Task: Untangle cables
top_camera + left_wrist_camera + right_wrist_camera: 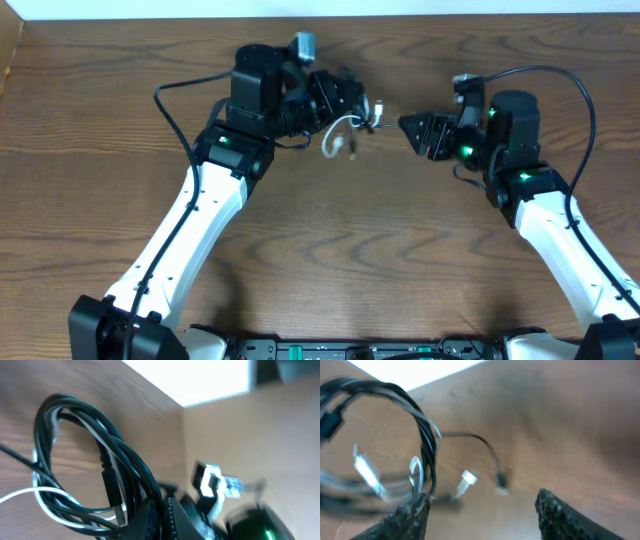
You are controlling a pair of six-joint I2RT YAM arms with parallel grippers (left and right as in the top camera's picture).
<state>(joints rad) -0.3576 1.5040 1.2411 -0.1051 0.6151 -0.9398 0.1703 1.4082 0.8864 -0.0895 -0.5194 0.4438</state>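
The left gripper will next lower the tangled cables it is holding and tilt its fingers downward onto the empty wood below.
My left gripper (358, 104) is shut on the tangled cables and holds them above the table at the back middle. In the left wrist view its fingers (165, 516) pinch the black cable (125, 455), which coils in a loop with the white cable (30, 492) threaded through it. From overhead the white cable (338, 130) hangs below the gripper as a small loop. My right gripper (410, 126) is open and empty just right of the bundle. In the right wrist view its fingers (480, 515) stand apart, with the black cable (427, 435) and a white plug (467, 479) ahead of the left finger.
The wooden table (330, 250) runs under both arms, with its far edge (400, 18) close behind the grippers. Thicker black arm cables (170, 110) loop beside each arm. The right arm (260, 522) shows in the left wrist view.
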